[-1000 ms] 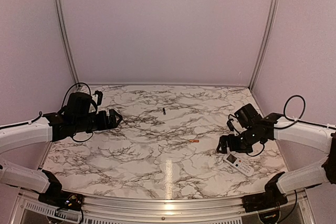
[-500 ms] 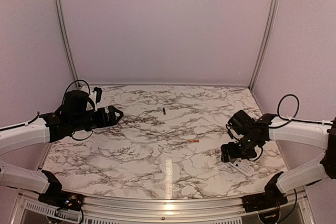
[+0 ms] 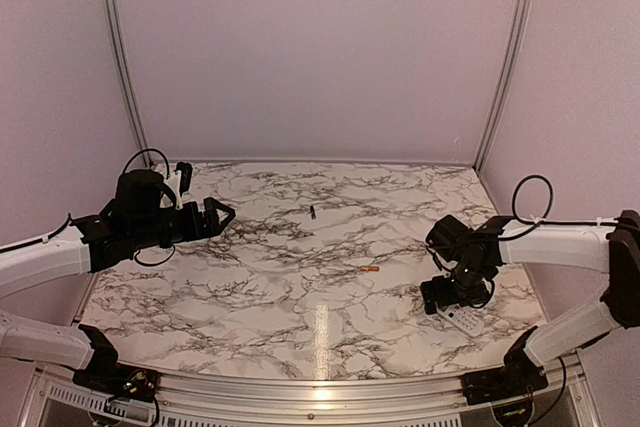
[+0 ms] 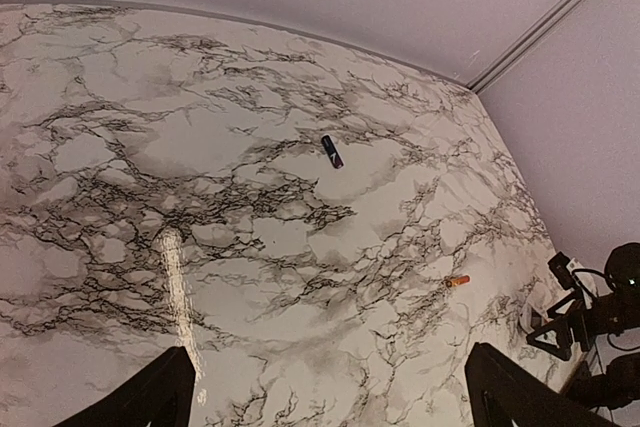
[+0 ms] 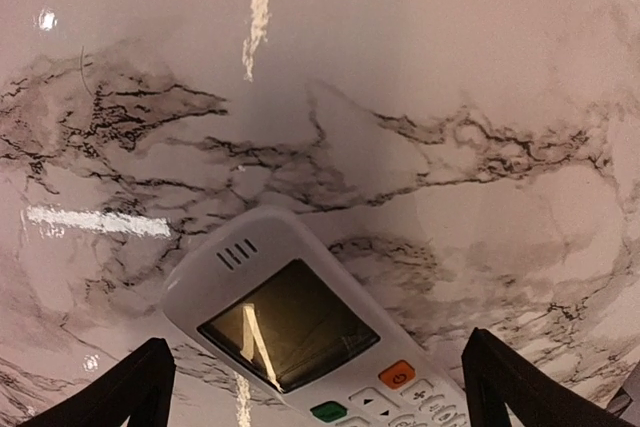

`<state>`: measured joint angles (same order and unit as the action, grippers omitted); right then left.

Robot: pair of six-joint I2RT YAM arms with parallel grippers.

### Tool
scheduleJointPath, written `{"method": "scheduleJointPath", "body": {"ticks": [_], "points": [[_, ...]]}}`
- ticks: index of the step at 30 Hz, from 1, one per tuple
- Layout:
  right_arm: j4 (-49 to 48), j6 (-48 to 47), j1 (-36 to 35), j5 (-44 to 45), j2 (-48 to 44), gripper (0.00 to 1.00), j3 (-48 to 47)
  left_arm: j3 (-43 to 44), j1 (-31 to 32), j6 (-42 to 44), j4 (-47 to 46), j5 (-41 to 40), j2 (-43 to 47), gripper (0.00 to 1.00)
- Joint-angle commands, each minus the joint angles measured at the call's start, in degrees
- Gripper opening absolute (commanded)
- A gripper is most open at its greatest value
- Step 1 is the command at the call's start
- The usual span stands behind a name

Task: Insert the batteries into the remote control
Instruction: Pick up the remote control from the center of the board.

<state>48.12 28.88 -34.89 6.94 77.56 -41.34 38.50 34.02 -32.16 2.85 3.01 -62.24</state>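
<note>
The remote's screen end (image 5: 288, 325) is just below my right gripper, and the gripper's open fingers are already on either side of the remote's white casing. My right gripper will move down and close around it.
The white remote control (image 3: 465, 320) lies face up on the marble table (image 3: 300, 297) at the right, screen and buttons showing (image 5: 300, 327). My right gripper (image 3: 447, 297) hangs open just over its screen end, one finger on either side and neither touching it (image 5: 315, 392). The orange battery (image 3: 370, 269) lies mid-table, left of the remote (image 4: 458, 281). The dark battery (image 3: 312, 212) lies farther back (image 4: 332, 151). My left gripper (image 3: 222, 219) is open above the table's left side, holding nothing (image 4: 330, 397), and faces both batteries.
Plain walls with aluminium corner posts (image 3: 120, 57) close in the table on three sides. The right arm's cable loop (image 3: 530, 197) stands above its wrist. A bright light streak (image 3: 320, 327) lies on the near tabletop.
My right gripper has dropped and shifted slightly nearer, now covering the remote's screen end. The left arm has risen a little. Both batteries and the remote lie where they were.
</note>
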Motion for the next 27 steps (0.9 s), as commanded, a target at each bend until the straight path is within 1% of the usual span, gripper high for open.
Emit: {"method": "scheduleJointPath", "body": {"ticks": [1,4,11,12,14,17,22,24,27], "points": [[0.48,0.57,-1.27,-0.05,0.84,0.99,-1.31,1.23,0.26,0.26,-0.42,0.95,0.90,0.99],[-0.42,0.31,-1.47,-1.46,1.18,0.98,-0.96,1.15,0.26,0.22,-0.89,1.29,0.83,0.99],[-2.84,0.00,-2.22,-4.68,1.89,0.76,0.03,1.37,0.26,0.26,-1.74,1.86,0.90,0.99],[-2.97,0.01,-2.40,-5.00,1.75,0.74,0.11,1.36,0.26,0.27,-1.82,1.98,0.89,0.99],[-3.34,0.25,-2.75,-5.40,1.89,0.72,0.46,1.31,0.26,0.19,-2.24,2.23,0.68,0.99],[-2.81,-0.04,-3.12,-5.47,2.99,0.74,0.64,1.29,0.26,-0.09,-2.32,2.64,0.14,0.99],[-2.50,0.38,-5.73,-4.69,5.13,0.74,0.61,0.99,0.26,-0.09,-2.28,2.71,0.12,0.99],[-2.53,0.39,-6.50,-4.49,5.80,0.71,0.41,0.81,0.26,0.14,-3.09,2.81,0.17,0.99],[-3.46,0.33,-6.68,-5.80,5.50,0.60,0.47,1.09,0.26,0.28,-3.59,2.04,-0.06,0.99]]}}
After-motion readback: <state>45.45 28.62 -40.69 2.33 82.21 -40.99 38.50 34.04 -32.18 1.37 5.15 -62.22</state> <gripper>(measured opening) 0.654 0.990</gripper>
